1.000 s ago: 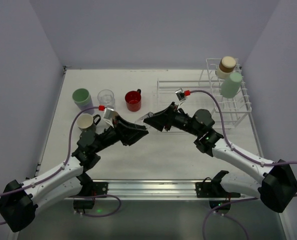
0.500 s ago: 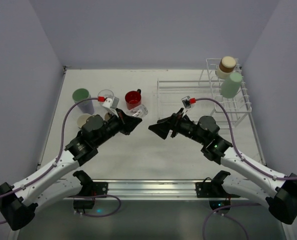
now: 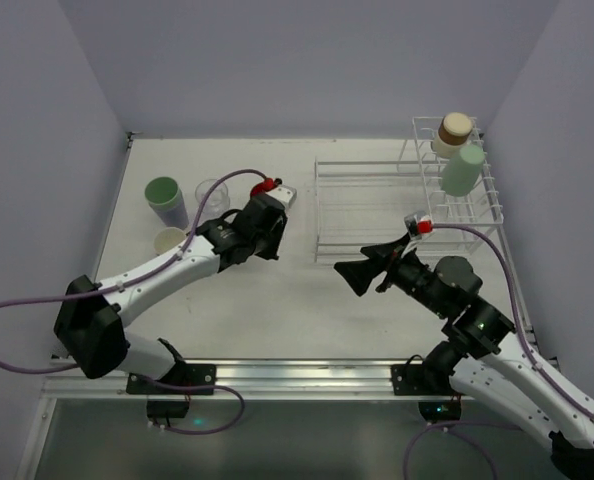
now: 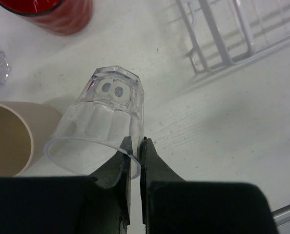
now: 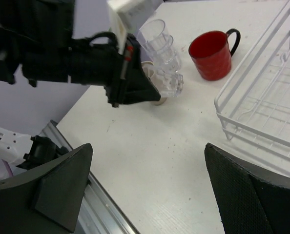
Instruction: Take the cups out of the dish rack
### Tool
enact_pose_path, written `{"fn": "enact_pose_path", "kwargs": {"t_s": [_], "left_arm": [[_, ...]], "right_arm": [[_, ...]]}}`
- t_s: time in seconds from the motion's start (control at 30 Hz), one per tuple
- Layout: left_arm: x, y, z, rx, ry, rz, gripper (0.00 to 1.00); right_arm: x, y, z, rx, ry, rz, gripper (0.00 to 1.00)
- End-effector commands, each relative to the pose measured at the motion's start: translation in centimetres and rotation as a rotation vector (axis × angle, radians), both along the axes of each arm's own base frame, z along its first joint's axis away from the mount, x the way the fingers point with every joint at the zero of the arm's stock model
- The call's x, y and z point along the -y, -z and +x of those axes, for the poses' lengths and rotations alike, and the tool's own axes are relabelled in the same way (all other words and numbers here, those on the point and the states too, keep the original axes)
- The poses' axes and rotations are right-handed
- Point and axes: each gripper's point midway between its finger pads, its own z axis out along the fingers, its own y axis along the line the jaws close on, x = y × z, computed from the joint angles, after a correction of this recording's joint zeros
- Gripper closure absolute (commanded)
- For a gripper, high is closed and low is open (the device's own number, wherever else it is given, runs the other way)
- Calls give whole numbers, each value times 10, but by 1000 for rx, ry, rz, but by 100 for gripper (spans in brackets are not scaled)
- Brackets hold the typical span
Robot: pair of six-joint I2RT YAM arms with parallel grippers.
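Observation:
Next, my left gripper lowers the clear glass onto the bare tabletop below it, between the beige cup and the rack, and releases the glass's rim.
My left gripper point(image 4: 135, 146) is shut on the rim of a clear glass point(image 4: 103, 126) and holds it tilted just above the table, next to the red mug point(image 4: 52, 14). The right wrist view shows this glass point(image 5: 168, 82) and the mug point(image 5: 213, 53) too. In the top view my left gripper point(image 3: 269, 215) hides the mug. My right gripper point(image 3: 362, 268) is open wide and empty, in front of the white dish rack point(image 3: 377, 200). A tan-brown cup point(image 3: 455, 130) and a pale green cup point(image 3: 463, 170) sit on the rack's upright part.
A lavender tumbler with a green inside point(image 3: 164, 200), a second clear glass point(image 3: 212, 195) and a cream cup point(image 3: 170, 240) stand at the left of the table. The rack's flat basket point(image 5: 262, 107) holds nothing. A metal rail point(image 3: 297, 375) runs along the near edge.
The grippers met at the table's middle, then parted. My left gripper carried the clear glass down beside the red mug. My right gripper drew back to the right, open.

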Motion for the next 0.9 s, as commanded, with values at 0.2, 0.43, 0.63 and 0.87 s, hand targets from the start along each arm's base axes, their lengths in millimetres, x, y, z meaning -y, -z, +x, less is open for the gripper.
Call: {"fn": "enact_pose_path", "kwargs": {"t_s": [0.2, 0.43, 0.63, 0.87], "left_arm": [[4, 24, 15, -46, 48, 293, 100], [10, 56, 17, -123, 83, 370, 100], [7, 78, 17, -164, 86, 423, 100], [4, 85, 20, -174, 61, 411, 85]], "right_arm": [[32, -40, -5, 123, 99, 24, 1], [38, -43, -9, 138, 111, 30, 1], [38, -42, -9, 140, 112, 35, 1], [38, -45, -14, 132, 95, 48, 1]]}}
